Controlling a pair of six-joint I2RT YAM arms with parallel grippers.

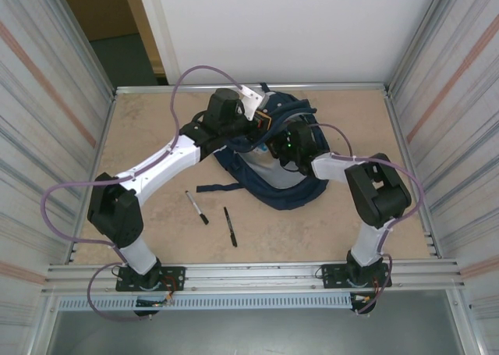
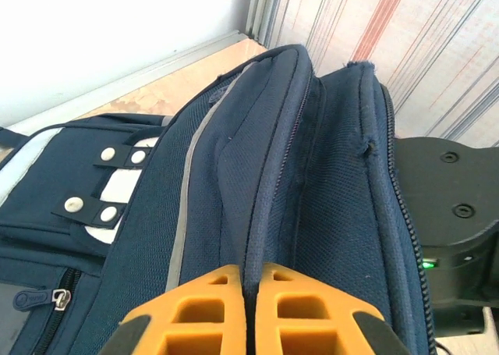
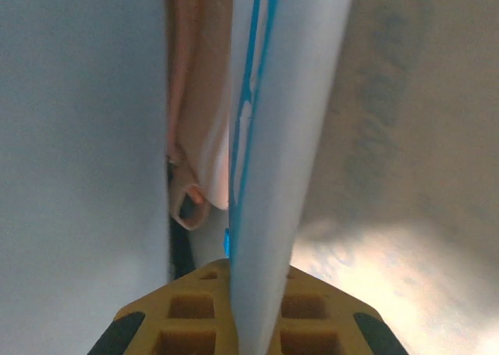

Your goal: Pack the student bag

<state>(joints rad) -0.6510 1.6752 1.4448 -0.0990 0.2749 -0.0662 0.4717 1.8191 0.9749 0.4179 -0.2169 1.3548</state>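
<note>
The spot beside the pink soft thing is ahead of my right gripper, already inside the lining, so the gripper will push slightly deeper next and release the white item.
The navy student bag [image 1: 269, 179] lies at the back middle of the table, its mouth facing the arms. My left gripper [image 2: 251, 271] is shut on the navy piped edge of the bag's opening [image 2: 265, 175] and holds it up; from above, that gripper [image 1: 263, 122] is at the bag's top. My right gripper [image 3: 248, 268] is shut on a thin flat white item with bright blue lines [image 3: 281, 136], standing on edge inside the pale grey lining. A pink soft thing with a loop [image 3: 195, 152] sits just left of it. From above, the right wrist [image 1: 292, 146] reaches into the bag's mouth.
A black pen and a white pen with a black cap [image 1: 197, 207] lie on the tan tabletop in front of the bag, between the two arms. A dark strap [image 1: 218, 187] trails left from the bag. Striped, cloth-like walls [image 1: 54, 97] enclose the table on both sides.
</note>
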